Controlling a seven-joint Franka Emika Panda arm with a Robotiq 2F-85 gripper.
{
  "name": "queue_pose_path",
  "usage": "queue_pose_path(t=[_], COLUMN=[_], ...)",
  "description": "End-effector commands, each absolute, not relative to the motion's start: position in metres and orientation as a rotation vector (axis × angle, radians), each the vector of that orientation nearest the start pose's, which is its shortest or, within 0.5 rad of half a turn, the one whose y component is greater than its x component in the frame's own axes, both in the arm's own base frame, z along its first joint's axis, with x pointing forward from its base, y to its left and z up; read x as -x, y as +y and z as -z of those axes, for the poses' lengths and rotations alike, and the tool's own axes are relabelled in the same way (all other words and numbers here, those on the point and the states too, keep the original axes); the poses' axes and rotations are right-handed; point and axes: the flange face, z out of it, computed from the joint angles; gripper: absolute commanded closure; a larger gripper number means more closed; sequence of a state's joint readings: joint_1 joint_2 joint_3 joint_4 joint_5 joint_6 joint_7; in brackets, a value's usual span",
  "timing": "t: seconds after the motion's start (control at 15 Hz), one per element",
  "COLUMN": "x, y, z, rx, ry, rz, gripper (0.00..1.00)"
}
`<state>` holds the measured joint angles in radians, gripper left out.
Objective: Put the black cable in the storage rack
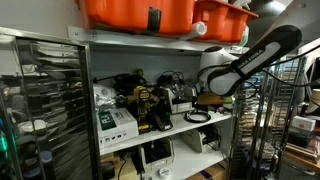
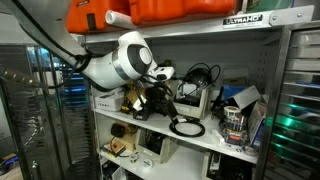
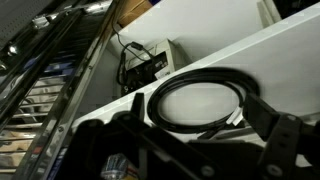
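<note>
The ring's empty middle fits one finger, so next my open gripper needs to lower onto the coil's rim by the shelf's front edge.
The black cable (image 3: 160,92) lies coiled in a ring on the white shelf of the storage rack (image 3: 270,55). It also shows in both exterior views (image 1: 195,117) (image 2: 187,128), near the shelf's front edge. My gripper (image 3: 198,107) is open, with its two dark fingers spread either side of the coil and just above it. Nothing is held. In both exterior views the gripper (image 1: 207,99) (image 2: 163,97) hangs from the white wrist, above the coil.
The shelf holds boxes, tools and other tangled cables (image 1: 140,100) (image 2: 200,78). Orange bins (image 1: 140,12) sit on the top shelf. A dark device with wires (image 3: 140,65) stands further in. Wire-mesh racks (image 1: 45,100) (image 2: 300,90) flank the shelving.
</note>
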<state>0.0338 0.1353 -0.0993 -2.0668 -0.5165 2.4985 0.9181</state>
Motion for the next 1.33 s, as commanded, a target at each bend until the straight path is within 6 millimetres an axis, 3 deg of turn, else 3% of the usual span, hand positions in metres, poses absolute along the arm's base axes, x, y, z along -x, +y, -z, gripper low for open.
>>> queue_pose_path(t=[0.0,0.4,0.73,1.27], x=[-0.611,-0.627,-0.642,-0.651], y=[-0.06,-0.09,-0.112,-0.122], z=[-0.393,-0.36,-0.362,-0.351], rx=[3.121,3.013,2.946,2.986], ry=[1.04,1.05,1.103,1.096], rz=[0.744,0.644,0.683,0.625], gripper=[0.0,0.0,0.0,0.0])
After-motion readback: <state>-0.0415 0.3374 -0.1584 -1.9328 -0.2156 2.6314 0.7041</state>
